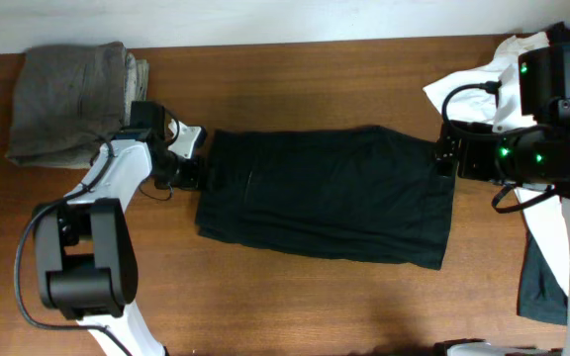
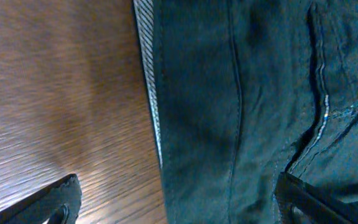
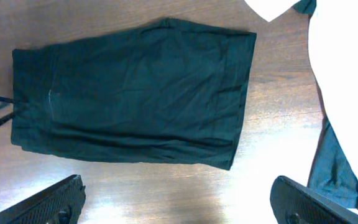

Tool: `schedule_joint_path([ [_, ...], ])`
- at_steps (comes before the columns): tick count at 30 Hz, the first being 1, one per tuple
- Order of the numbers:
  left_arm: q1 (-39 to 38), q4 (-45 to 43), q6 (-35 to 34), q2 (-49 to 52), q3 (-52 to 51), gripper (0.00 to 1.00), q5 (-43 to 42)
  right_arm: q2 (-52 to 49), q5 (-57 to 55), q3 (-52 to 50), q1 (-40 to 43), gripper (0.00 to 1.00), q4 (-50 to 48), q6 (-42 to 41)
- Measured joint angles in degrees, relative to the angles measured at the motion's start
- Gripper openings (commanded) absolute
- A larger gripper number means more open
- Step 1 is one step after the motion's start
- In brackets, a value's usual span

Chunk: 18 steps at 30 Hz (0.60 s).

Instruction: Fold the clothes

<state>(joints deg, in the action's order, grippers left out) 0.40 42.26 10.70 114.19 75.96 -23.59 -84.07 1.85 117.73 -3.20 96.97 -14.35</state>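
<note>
One finger is over bare wood, so I need to move my left gripper toward the garment's middle next, down onto its seamed edge.
A dark green garment [image 1: 327, 196] lies spread flat in the middle of the wooden table. My left gripper [image 1: 188, 158] is low at its left edge. In the left wrist view the gripper [image 2: 179, 205] is open, with one finger over bare wood and the other over the garment's [image 2: 241, 112] seamed edge. My right gripper [image 1: 446, 153] is above the garment's right edge. In the right wrist view it [image 3: 179, 199] is open, empty and raised high, with the whole garment [image 3: 135, 93] below it.
A folded grey garment pile [image 1: 72, 99] sits at the back left. White cloth [image 1: 503, 69] and dark teal cloth [image 1: 542, 282] lie at the right; they also show in the right wrist view as white cloth [image 3: 347, 62] and teal cloth [image 3: 334, 168].
</note>
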Motion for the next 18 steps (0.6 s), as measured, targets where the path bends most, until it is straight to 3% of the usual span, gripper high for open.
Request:
schedule_joint_path([
  [5,0.15,1.22,1.36,1.64,0.46,0.99,-4.70,0.46,-0.37,0.00,0.00,0.99,0.00,-0.50],
  [6,0.15,1.55,1.57,1.70,0.50,0.94,-5.07,0.46,-0.39,0.00,0.00,0.99,0.00,-0.50],
  [9,0.11,3.02,2.23,2.75,0.98,0.57,-6.54,0.46,-0.39,0.00,0.00,0.99,0.00,-0.61],
  [15,-2.99,2.47,2.16,4.55,1.51,0.53,-8.00,0.48,-0.42,0.00,0.00,0.99,0.00,-0.66],
  [17,-4.17,2.03,1.86,4.57,1.51,0.39,-8.04,0.48,-0.42,0.00,0.00,0.99,0.00,-0.63],
  [18,-4.81,1.62,1.92,4.72,1.51,0.25,-7.65,0.48,-0.42,0.00,0.00,0.99,0.00,-0.68],
])
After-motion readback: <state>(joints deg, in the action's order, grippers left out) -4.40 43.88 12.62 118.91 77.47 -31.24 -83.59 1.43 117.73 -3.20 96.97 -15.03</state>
